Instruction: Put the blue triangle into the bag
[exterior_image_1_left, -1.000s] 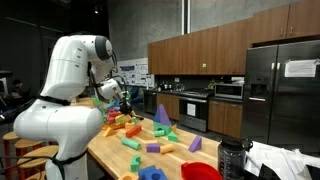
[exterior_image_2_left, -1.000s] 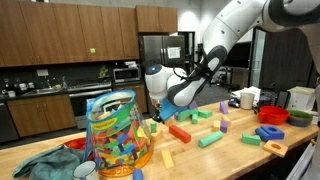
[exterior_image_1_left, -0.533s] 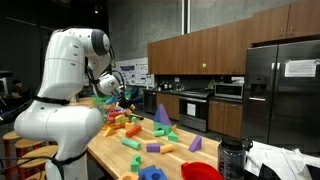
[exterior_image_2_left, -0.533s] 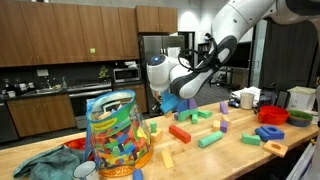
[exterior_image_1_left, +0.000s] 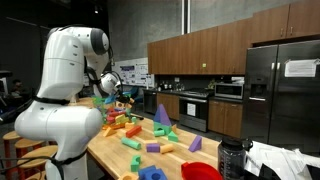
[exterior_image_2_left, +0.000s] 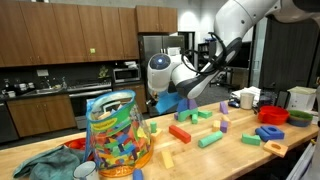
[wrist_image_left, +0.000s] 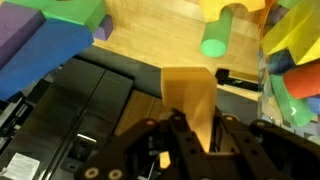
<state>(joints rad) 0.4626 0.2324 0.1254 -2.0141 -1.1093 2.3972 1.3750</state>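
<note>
The bag stands upright beyond the gripper, so next the gripper will tilt up and reach outward over the bag's open top (exterior_image_2_left: 112, 102) to release the tan-yellow foam block there.
My gripper (wrist_image_left: 190, 140) is shut on a tan-yellow wooden block (wrist_image_left: 188, 95) that stands up between the jaws. In an exterior view the gripper (exterior_image_2_left: 167, 95) hangs well above the wooden table, right of the bag. A blue block (exterior_image_2_left: 172, 104) shows right under it; in the wrist view a big blue block (wrist_image_left: 40, 60) lies on the table beside a purple one. I cannot tell whether it is the triangle. The clear bag (exterior_image_2_left: 115, 130) stands upright, full of coloured blocks. In an exterior view the gripper (exterior_image_1_left: 118, 97) is over the far block pile.
Loose blocks are scattered on the table: a red one (exterior_image_2_left: 180, 132), a green one (exterior_image_2_left: 210, 139), a purple triangle (exterior_image_1_left: 162, 115), a blue ring (exterior_image_1_left: 150, 173). Red bowls (exterior_image_2_left: 273, 115) (exterior_image_1_left: 200, 171) and a green cloth (exterior_image_2_left: 45, 163) sit near the table ends.
The arm has risen and swung a little, lifting the wrist above the table. The blue block stays about where it was.
</note>
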